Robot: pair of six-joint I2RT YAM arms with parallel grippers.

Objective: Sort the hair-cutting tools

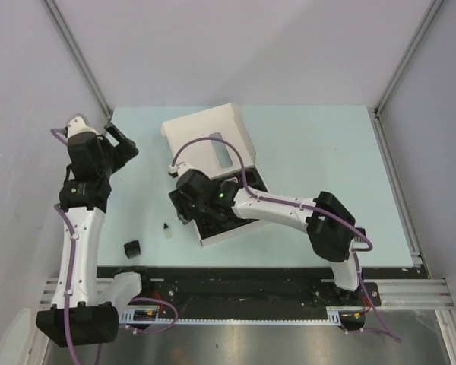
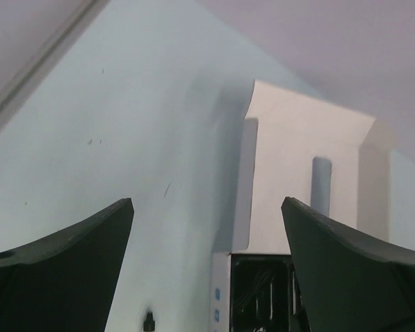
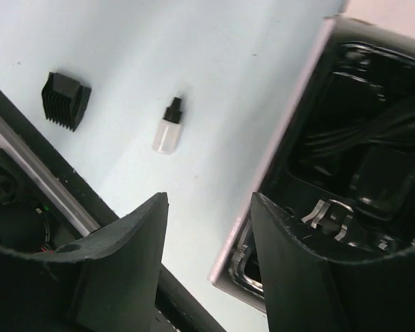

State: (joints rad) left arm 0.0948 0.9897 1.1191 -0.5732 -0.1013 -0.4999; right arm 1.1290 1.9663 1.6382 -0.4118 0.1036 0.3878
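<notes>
The small bottle is on the tabletop outside the box, so my right gripper should move off the tray's edge next, over to the bottle and down onto its body (image 1: pixel 168 233) (image 3: pixel 167 136).
A black comb guard (image 1: pixel 131 248) lies on the table near the front left and also shows in the right wrist view (image 3: pixel 66 101). The white box (image 1: pixel 213 137) stands open, its black tray (image 1: pixel 229 222) partly hidden under my right arm. In the right wrist view the tray holds a coiled black cable (image 3: pixel 363 135) and a black part with silver metal (image 3: pixel 330 216); I cannot tell whether it is the clipper. My right gripper (image 3: pixel 209 207) is open and empty, straddling the tray's front-left edge. My left gripper (image 1: pixel 124 144) is open and empty, raised at the far left. The brush is not in view.
A small white bottle with a black cap (image 1: pixel 167 229) lies between the comb guard and the box, and shows in both wrist views (image 3: pixel 168 131) (image 2: pixel 149 321). The box lid (image 2: pixel 311 173) lies open behind the tray. Walls close the table's left, back and right.
</notes>
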